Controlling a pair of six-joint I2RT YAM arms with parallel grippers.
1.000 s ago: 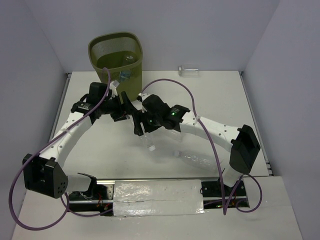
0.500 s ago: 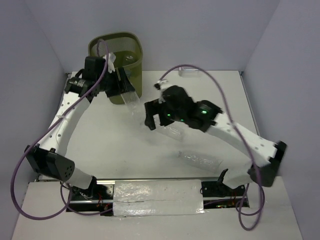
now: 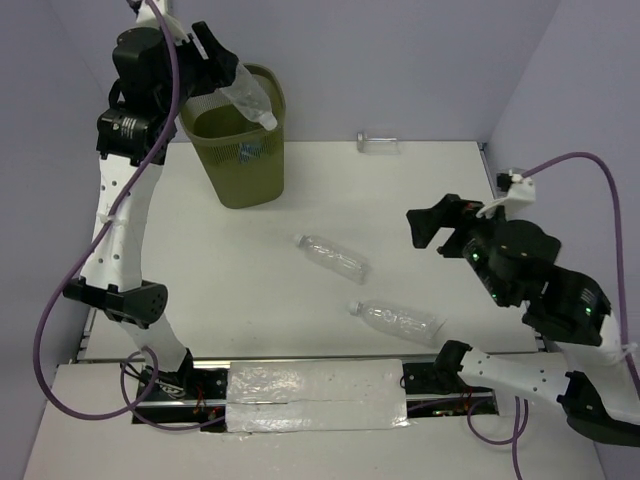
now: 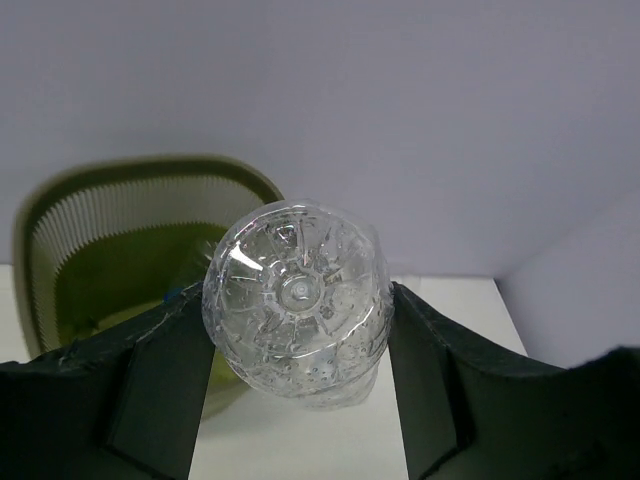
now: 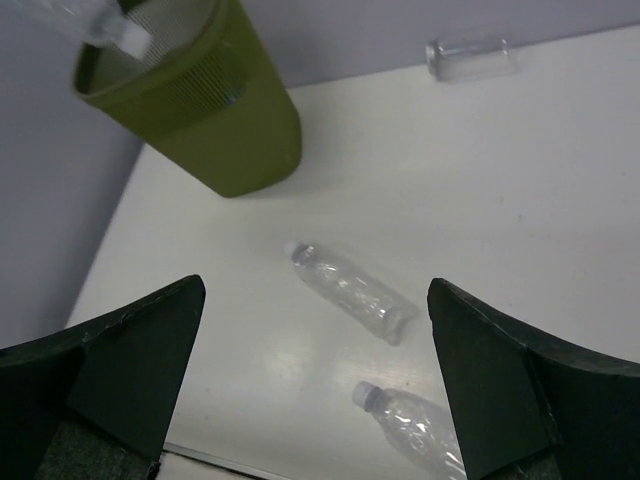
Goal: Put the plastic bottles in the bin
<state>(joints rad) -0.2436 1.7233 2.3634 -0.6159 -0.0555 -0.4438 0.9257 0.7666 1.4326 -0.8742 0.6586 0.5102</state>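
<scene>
My left gripper should next move its bottle to the left in the overhead view, over the bin's opening [image 3: 226,112] [image 4: 145,258], because the bottle's cap hangs across the bin's rim.
My left gripper [image 3: 222,72] is raised high and shut on a clear plastic bottle [image 3: 248,98]. The bottle hangs cap-down over the rim of the olive-green mesh bin [image 3: 243,165]. In the left wrist view the bottle's base [image 4: 297,300] fills the gap between the fingers, with the bin [image 4: 110,235] behind and below. My right gripper [image 3: 430,228] is open and empty, up over the table's right side. Two more bottles lie on the table, one mid-table [image 3: 332,257] and one nearer the front [image 3: 397,319]. They also show in the right wrist view, the first [image 5: 352,292] and the second [image 5: 412,425].
Another clear bottle [image 3: 377,143] lies against the back wall to the right of the bin; it also shows in the right wrist view [image 5: 470,57]. Grey walls close in the white table at the back and both sides. The left arm stands tall along the left wall.
My left arm has swung the bottle up from beside the bin to above its rim. My right arm has pulled back to the right and up, leaving a bottle lying mid-table.
</scene>
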